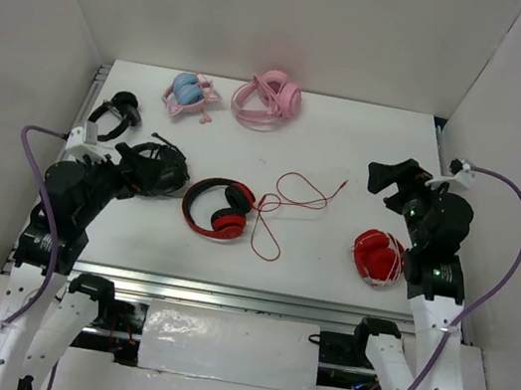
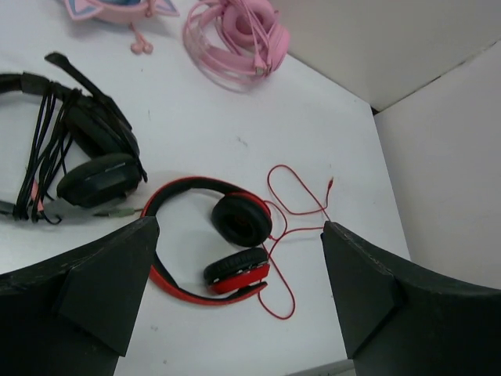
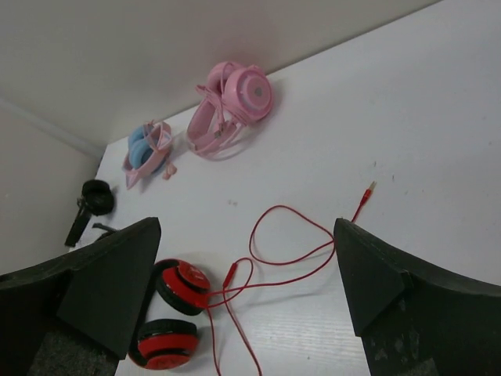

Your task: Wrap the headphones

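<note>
My right gripper moves to the left in the top view and down onto the headphones' far ear cup next, since the headphones lie flat on the tabletop.
The red headphones [image 1: 219, 208] with black cushions lie flat at the table's middle, ear cups folded inward. Their thin red cable [image 1: 292, 199] sprawls in loose loops to the right and ends in a plug [image 1: 343, 182]. My left gripper [image 1: 138, 172] is open and empty, raised left of them. The left wrist view shows the headphones [image 2: 228, 252] and cable [image 2: 283, 205] between its spread fingers [image 2: 239, 229]. My right gripper [image 1: 390, 177] is open and empty, raised to the right of the cable. The right wrist view shows the headphones [image 3: 168, 317], cable [image 3: 290, 244] and plug [image 3: 365, 194] below this gripper [image 3: 246, 227].
A black headset [image 1: 162, 170] with wrapped cord lies just left of the red headphones, under my left gripper. A folded all-red pair [image 1: 377, 256] sits at the right front. Pink headphones [image 1: 269, 99], a pink-blue pair [image 1: 189, 94] and a small black pair [image 1: 117, 111] lie at the back. White walls enclose the table.
</note>
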Robot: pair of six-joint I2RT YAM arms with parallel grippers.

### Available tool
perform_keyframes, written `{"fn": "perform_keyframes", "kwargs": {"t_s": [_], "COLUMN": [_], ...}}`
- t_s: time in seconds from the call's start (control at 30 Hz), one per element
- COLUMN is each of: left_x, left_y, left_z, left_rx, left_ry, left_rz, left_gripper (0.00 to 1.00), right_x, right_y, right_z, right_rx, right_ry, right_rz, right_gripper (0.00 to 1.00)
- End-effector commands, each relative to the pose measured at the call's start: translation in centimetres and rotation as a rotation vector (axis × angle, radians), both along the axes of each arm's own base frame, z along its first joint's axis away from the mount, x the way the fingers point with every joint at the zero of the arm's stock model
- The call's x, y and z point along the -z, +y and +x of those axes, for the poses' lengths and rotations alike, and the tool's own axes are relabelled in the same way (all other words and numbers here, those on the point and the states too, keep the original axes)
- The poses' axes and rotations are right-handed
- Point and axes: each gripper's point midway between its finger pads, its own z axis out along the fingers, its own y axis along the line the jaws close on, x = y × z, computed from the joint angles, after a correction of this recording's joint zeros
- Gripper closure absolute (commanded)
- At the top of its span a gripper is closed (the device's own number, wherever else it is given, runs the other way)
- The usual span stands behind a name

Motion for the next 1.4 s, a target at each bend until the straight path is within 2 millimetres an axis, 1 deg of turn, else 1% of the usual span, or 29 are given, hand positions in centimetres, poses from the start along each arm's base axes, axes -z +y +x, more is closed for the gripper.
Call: {"fn": "perform_keyframes", "kwargs": {"t_s": [0.0,0.03,0.07,0.1,0.13,0.17,0.2,0.23,0.27,0.3,0.33,0.37,0.4,0.43,0.47,0.5,0.53,0.63,0.7,0.73,0.8,0.83,0.87,0.9,0.93,1.0,1.1,1.3,1.37], "left_x": [1.7,2.5,3.7,4.5,5.5,5.9,6.8,7.6,8.0,8.5,8.9,9.2,9.5,9.7,9.7,9.7,9.8,9.7,9.7,9.8,10.3,10.7,10.9,11.1,11.5,11.8,12.1,12.6,12.8], "left_y": [-0.6,-0.6,-0.8,-0.8,-0.9,-1.1,-1.2,-1.4,-1.4,-1.3,-1.1,-0.9,-0.4,-0.3,-0.2,-0.1,0.0,0.2,0.2,0.0,0.1,0.3,0.5,0.6,0.6,0.4,0.4,0.4,0.6], "left_z": [-0.9,-0.9,-1.0,-0.9,-1.0,-1.0,-1.0,-1.1,-1.1,-1.1,-1.0,-1.0,-1.0,-1.1,-1.1,-1.1,-1.1,-1.1,-1.0,-0.8,-0.7,-0.6,-0.6,-0.6,-0.5,-0.4,-0.3,-0.2,0.0], "left_rx": [0.029,0.029,0.040,0.042,0.047,0.058,0.065,0.075,0.078,0.068,0.054,0.041,0.010,0.005,-0.001,-0.011,-0.016,-0.032,-0.034,-0.024,-0.026,-0.041,-0.053,-0.059,-0.060,-0.046,-0.047,-0.052,-0.068], "left_ry": [0.085,0.110,0.145,0.169,0.195,0.209,0.242,0.264,0.279,0.295,0.306,0.314,0.329,0.332,0.331,0.331,0.329,0.326,0.319,0.314,0.325,0.342,0.353,0.365,0.382,0.395,0.401,0.419,0.427], "left_rz": [-0.030,-0.027,-0.024,-0.025,-0.025,-0.025,-0.026,-0.026,-0.026,-0.024,-0.020,-0.020,-0.014,-0.013,-0.012,-0.014,-0.012,-0.011,-0.015,-0.018,-0.019,-0.013,-0.011,-0.008,-0.001,-0.001,0.001,0.011,0.015], "left_gripper": [0.01,0.01,0.01,0.01,0.01,0.01,0.01,0.01,0.01,0.01,0.01,0.01,0.01,0.01,0.01,0.01,0.01,0.01,0.01,0.01,0.01,0.01,0.01,0.01,0.01,0.01,0.01,0.01,0.01], "right_x": [-0.9,-0.3,-0.8,1.3,0.9,1.5,2.1,3.2,3.6,3.7,4.4,4.7,5.4,5.3,5.8,5.2,5.3,5.7,7.7,8.0,9.5,10.8,11.2,12.2,13.2,15.2,17.8,21.7,22.6], "right_y": [1.9,2.5,2.7,3.1,4.3,4.8,5.8,7.0,8.1,10.6,11.1,12.1,14.6,14.1,14.5,16.7,16.3,18.4,20.1,21.9,23.1,24.8,25.7,26.3,27.5,28.6,29.3,30.3,30.3], "right_z": [0.3,0.4,0.9,1.8,1.9,2.4,3.3,3.1,3.2,3.7,4.2,4.5,3.8,5.2,5.2,4.5,4.8,4.6,5.0,5.4,5.5,5.1,4.9,4.6,4.7,5.0,5.9,7.1,6.8], "right_rx": [-0.108,-0.150,-0.177,-0.207,-0.287,-0.326,-0.374,-0.435,-0.475,-0.559,-0.528,-0.518,-0.546,-0.422,-0.380,-0.388,-0.320,-0.375,-0.489,-0.538,-0.522,-0.542,-0.555,-0.576,-0.607,-0.643,-0.631,-0.660,-0.675], "right_ry": [0.006,0.012,-0.024,0.018,-0.004,0.021,0.066,0.139,0.179,0.193,0.228,0.228,0.232,0.196,0.178,0.130,0.121,0.128,0.179,0.204,0.231,0.227,0.224,0.248,0.267,0.318,0.386,0.496,0.528], "right_rz": [-0.005,-0.007,-0.012,0.009,0.037,0.055,0.072,0.080,0.056,-0.013,-0.050,-0.077,-0.113,-0.167,-0.211,-0.242,-0.268,-0.182,-0.187,-0.203,-0.301,-0.381,-0.410,-0.444,-0.470,-0.506,-0.561,-0.581,-0.586], "right_gripper": [0.00,0.00,0.00,0.00,0.00,0.00,0.00,0.00,0.00,0.00,0.00,0.00,0.00,0.00,0.00,0.00,0.00,0.00,0.00,0.00,0.00,0.00,0.00,0.00,0.00,0.00,0.00,0.00,0.01]}}
